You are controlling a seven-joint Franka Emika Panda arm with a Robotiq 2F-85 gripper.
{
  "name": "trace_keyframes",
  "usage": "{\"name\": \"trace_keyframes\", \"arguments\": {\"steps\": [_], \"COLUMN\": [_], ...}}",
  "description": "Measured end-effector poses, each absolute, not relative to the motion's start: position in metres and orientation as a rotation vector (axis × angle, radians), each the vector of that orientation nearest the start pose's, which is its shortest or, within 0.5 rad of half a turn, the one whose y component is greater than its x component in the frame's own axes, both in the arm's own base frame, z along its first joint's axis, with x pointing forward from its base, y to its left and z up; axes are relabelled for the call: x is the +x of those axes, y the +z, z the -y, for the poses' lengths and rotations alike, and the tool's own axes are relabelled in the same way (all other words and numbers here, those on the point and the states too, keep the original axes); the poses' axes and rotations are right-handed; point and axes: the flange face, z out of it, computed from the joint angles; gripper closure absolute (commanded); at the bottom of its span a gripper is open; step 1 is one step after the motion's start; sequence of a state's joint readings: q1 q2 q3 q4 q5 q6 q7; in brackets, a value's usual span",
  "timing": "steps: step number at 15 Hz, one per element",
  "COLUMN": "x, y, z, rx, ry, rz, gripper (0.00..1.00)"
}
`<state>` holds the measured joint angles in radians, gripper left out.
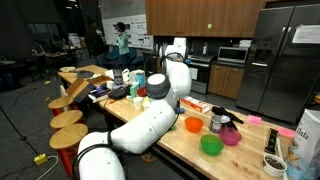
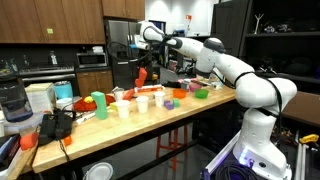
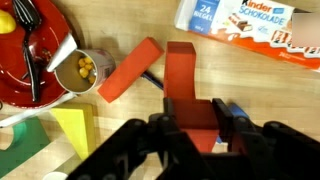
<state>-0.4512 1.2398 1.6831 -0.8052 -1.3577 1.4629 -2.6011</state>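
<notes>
The gripper lowers the upright red block toward the tabletop beside the white cups next and releases it there, since the block still hangs in the air out beyond them.
In the wrist view my gripper [image 3: 194, 118] is shut on a long red block [image 3: 180, 75], its black fingers [image 3: 225, 115] pressing on either side of it. The block points away from the wrist toward the wooden table [image 3: 250, 100]. A second red block [image 3: 130, 70] lies slanted just beside it, over a thin blue stick [image 3: 152, 78]. In an exterior view the gripper [image 2: 142, 63] hangs over the far end of the table with the red block [image 2: 141, 77] upright beneath it. Its lower end hangs clear of the table.
Near the held block are a small cup of yellow pieces [image 3: 82, 68], a red bowl [image 3: 30, 60] with a utensil, a yellow wedge [image 3: 75, 128] and a Kinder box [image 3: 245, 25]. Cups [image 2: 125, 108] and coloured bowls [image 2: 200, 93] stand along the table.
</notes>
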Motion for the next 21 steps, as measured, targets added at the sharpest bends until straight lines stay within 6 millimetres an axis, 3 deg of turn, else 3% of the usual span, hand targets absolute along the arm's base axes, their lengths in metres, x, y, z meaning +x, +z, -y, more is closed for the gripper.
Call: {"name": "trace_keyframes", "arguments": {"steps": [4, 8, 21], "x": [0.756, 0.747, 0.723], "y": [0.455, 0.437, 0.433], "z": [-0.107, -0.149, -0.201], "rx": [0.053, -0.057, -0.239], "ry": [0.274, 0.372, 0.545], "rz": [-3.036, -3.082, -3.107], "gripper": [0.83, 0.83, 0.83]}}
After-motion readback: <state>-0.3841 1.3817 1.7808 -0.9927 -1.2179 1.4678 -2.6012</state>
